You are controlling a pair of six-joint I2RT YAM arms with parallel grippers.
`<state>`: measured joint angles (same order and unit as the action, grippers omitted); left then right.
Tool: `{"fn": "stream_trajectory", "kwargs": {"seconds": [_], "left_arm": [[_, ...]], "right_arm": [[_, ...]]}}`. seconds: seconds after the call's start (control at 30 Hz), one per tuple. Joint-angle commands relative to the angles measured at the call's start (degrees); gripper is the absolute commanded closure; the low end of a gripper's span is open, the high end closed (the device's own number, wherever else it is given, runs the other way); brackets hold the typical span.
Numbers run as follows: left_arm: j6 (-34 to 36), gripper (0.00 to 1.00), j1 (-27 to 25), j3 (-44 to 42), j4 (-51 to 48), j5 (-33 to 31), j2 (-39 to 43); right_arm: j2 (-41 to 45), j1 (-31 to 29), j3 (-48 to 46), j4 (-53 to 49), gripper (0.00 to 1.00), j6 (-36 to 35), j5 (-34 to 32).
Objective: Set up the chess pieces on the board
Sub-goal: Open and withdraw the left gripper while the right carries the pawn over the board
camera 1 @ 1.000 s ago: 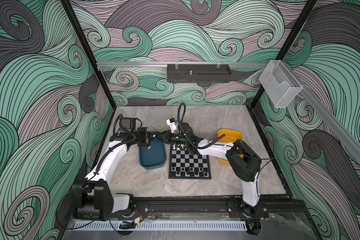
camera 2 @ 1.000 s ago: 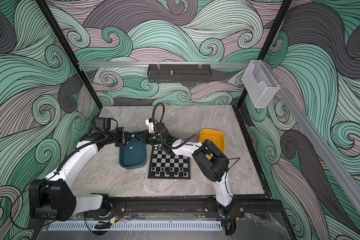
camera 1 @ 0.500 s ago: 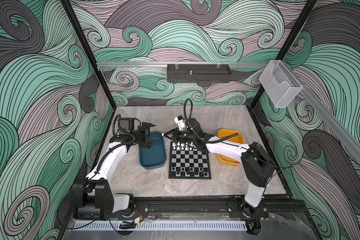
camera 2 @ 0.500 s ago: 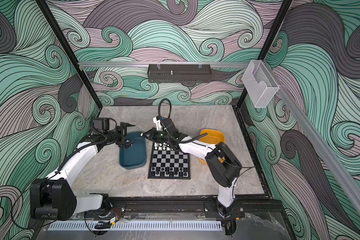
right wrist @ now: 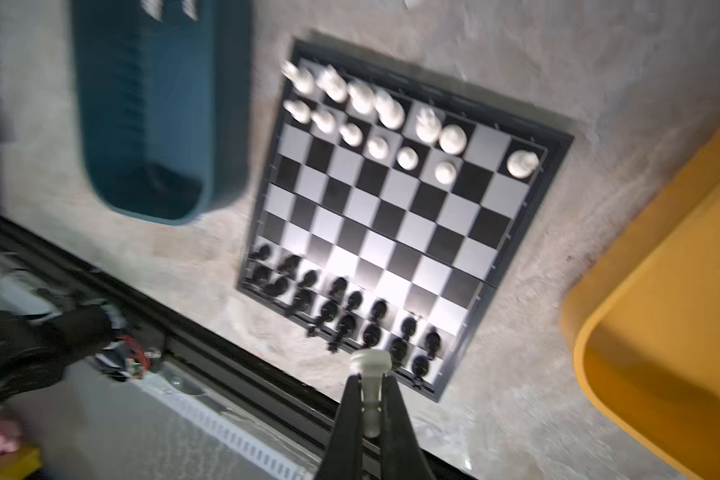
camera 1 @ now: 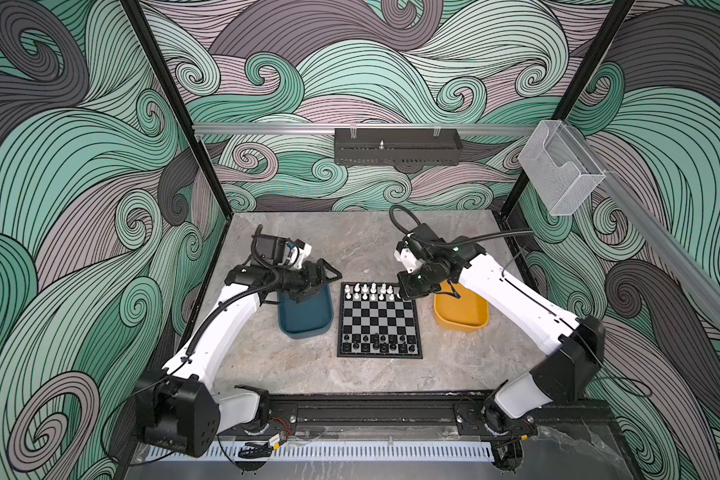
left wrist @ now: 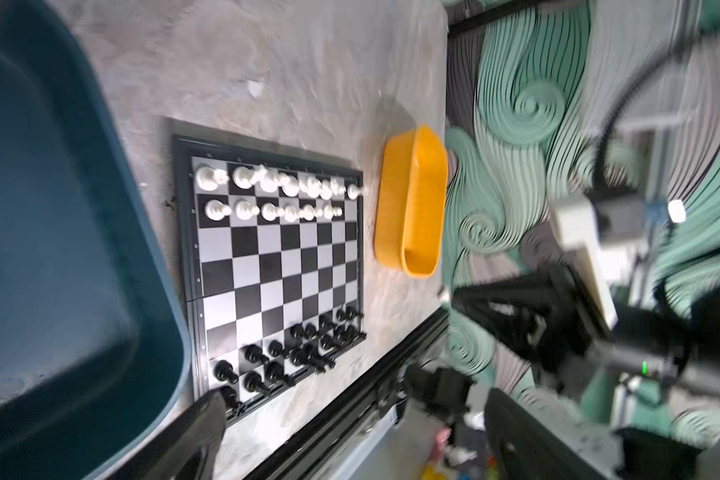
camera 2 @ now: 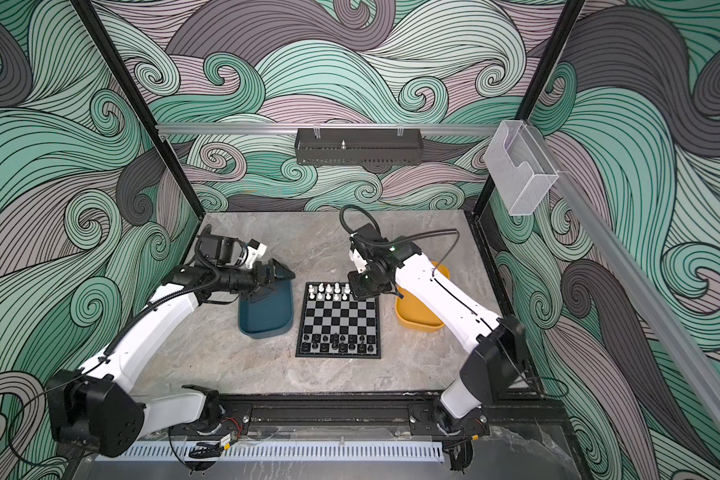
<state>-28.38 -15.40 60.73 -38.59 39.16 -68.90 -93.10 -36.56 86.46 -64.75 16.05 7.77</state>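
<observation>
The robot's right gripper should move down and let go of the white pawn on the board's empty edge square (right wrist: 504,194) before the corner rook, because the pawn row has a gap there.
The board (camera 1: 379,320) lies at the table's middle, seen in both top views (camera 2: 337,322). White chess pieces (camera 1: 368,291) fill most of its two far rows; black chess pieces (camera 1: 377,343) fill the two near rows. My right gripper (camera 1: 408,289) hangs over the board's far right corner, shut on a white chess piece (right wrist: 369,363) that sticks out past its fingertips. My left gripper (camera 1: 323,280) is open and holds nothing, above the far end of the teal tray (camera 1: 306,316). The left wrist view is blurred but shows its fingers (left wrist: 200,432) wide apart.
A yellow tray (camera 1: 462,311) sits right of the board, partly under the right arm. The teal tray lies close along the board's left edge. A small pale speck (camera 1: 226,271) lies on the table behind the board. Black frame rails run along the front.
The left gripper went from shut to open. The right gripper, which met it near the teal tray, has swung right to the board's far right corner, and now holds a white piece.
</observation>
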Motion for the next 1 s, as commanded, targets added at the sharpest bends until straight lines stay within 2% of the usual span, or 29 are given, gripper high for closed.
{"fn": "stream_trajectory", "kwargs": {"seconds": [0.0, 0.13, 0.23, 0.53, 0.97], "left_arm": [[14.1, 0.01, -4.2, -0.6, -8.8, -10.7, 4.6], [14.8, 0.01, -4.5, -6.6, -3.0, -11.9, 11.0], [15.1, 0.01, -4.8, -7.0, -1.8, -13.1, 14.0], [16.1, 0.01, -6.8, -5.7, -4.4, -15.1, 14.0], [16.2, 0.01, -7.6, -5.1, -5.6, -17.5, 13.5]], "right_arm": [[-5.3, 1.3, 2.3, -8.9, 1.0, -4.8, -6.8], [-12.2, 2.3, 6.5, -8.9, 1.0, -6.6, -8.0], [-17.4, 2.8, 10.0, -8.9, 1.0, -7.7, -8.6], [-27.2, 5.1, 15.3, -8.1, 1.0, -10.1, -9.0], [-33.0, 7.0, 19.4, -8.0, 1.0, -10.2, -8.7]]}}
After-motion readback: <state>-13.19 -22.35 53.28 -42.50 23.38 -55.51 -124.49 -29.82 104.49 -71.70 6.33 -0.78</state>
